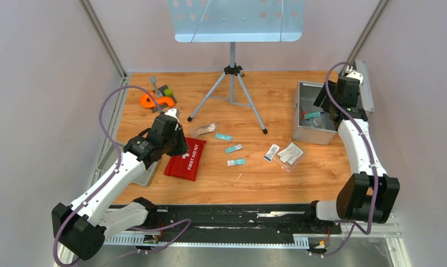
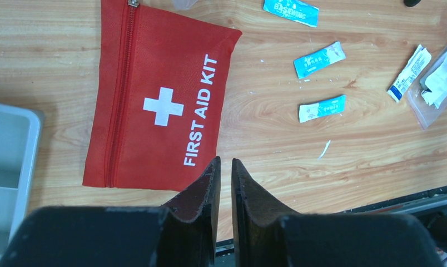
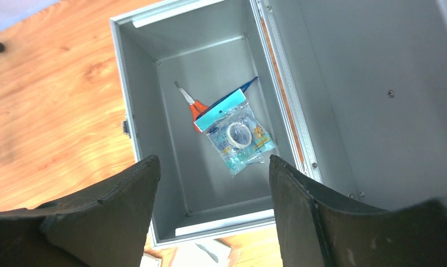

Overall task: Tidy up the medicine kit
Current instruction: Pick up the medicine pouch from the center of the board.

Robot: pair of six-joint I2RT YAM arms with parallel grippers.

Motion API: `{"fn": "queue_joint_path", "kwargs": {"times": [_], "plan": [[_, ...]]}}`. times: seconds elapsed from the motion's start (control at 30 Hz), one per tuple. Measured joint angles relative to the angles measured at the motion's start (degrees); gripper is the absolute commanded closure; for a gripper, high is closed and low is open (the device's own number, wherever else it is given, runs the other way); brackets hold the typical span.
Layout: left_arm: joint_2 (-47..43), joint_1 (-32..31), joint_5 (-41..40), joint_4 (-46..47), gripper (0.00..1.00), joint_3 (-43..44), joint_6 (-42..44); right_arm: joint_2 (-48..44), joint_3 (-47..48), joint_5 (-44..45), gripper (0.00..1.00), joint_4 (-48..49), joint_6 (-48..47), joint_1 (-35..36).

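My right gripper swings across and down onto the pouch's lettered edge [image 1: 200, 159] to the gripper's left in the top view next, since the pouch is outside the case.
The medicine kit [image 1: 313, 131], a silver-grey case, stands open at the right with its lid [image 1: 366, 83] leaning back. My right gripper [image 3: 213, 161] hangs open above it with nothing between the fingers. On the case floor [image 3: 210, 189] lie a clear bag with a tape roll [image 3: 241, 136] and orange-handled scissors [image 3: 192, 105]. My left gripper [image 2: 226, 161] is shut and empty, just above the near edge of a red first aid pouch [image 2: 154, 94]. Three teal packets [image 2: 319, 59] lie on the wood to the pouch's right.
A white-and-blue packet [image 1: 271, 152] and a clear bag of white pads [image 1: 291, 154] lie left of the case. A tripod stand [image 1: 231, 89] rises at the back middle. Orange and green items [image 1: 157, 101] sit back left. A shallow grey tray [image 2: 7, 167] is at the left edge.
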Motion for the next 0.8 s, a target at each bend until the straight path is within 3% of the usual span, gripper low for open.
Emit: {"fn": "queue_joint_path", "kwargs": {"times": [0.27, 0.5, 0.63, 0.8], "plan": [[1.0, 0.2, 0.2, -1.0, 0.79, 0.5, -0.1, -8.3, -0.6, -6.9, 0.34, 0.0, 2.7, 4.2], [1.2, 6.0, 0.2, -5.0, 0.78, 6.5, 0.9, -11.1, -8.3, -14.1, 0.36, 4.2, 10.6, 28.6], [0.2, 9.4, -0.1, -5.8, 0.77, 9.6, 1.6, -5.6, -17.1, -18.6, 0.36, 13.0, 18.3, 41.4], [-3.0, 9.8, -0.5, -6.5, 0.77, 9.0, 0.5, 6.1, -22.5, -26.9, 0.35, 26.1, 27.7, 48.6]]}}
